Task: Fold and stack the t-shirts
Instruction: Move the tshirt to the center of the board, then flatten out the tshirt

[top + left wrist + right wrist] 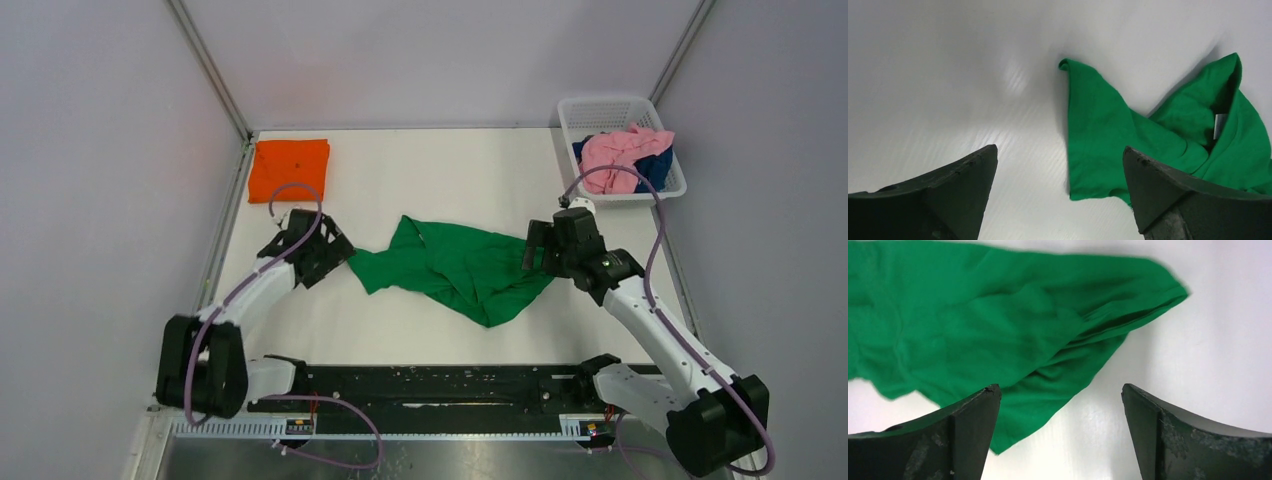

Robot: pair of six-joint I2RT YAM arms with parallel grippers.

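Note:
My left gripper will move down and across onto the green t-shirt's narrow end (pixel 360 262) (pixel 1080 102), because that end is below the gripper and to its right in the top view.
A bright green t-shirt (pixel 455 268) lies crumpled in the middle of the table. It also shows in the left wrist view (pixel 1108 130), with its white neck label (pixel 1218 126), and in the right wrist view (pixel 988 325). A folded orange t-shirt (pixel 289 167) lies at the far left. A pink t-shirt (pixel 620 155) and a navy one (pixel 655 168) are bunched in the basket. My left gripper (pixel 335 255) is open and empty at the green shirt's left end (pixel 1060 148). My right gripper (pixel 537 255) is open and empty at its right end (pixel 1061 388).
A white plastic basket (pixel 600 108) stands at the back right corner. White walls with metal posts enclose the table on three sides. A black rail (pixel 440 385) runs along the near edge between the arm bases.

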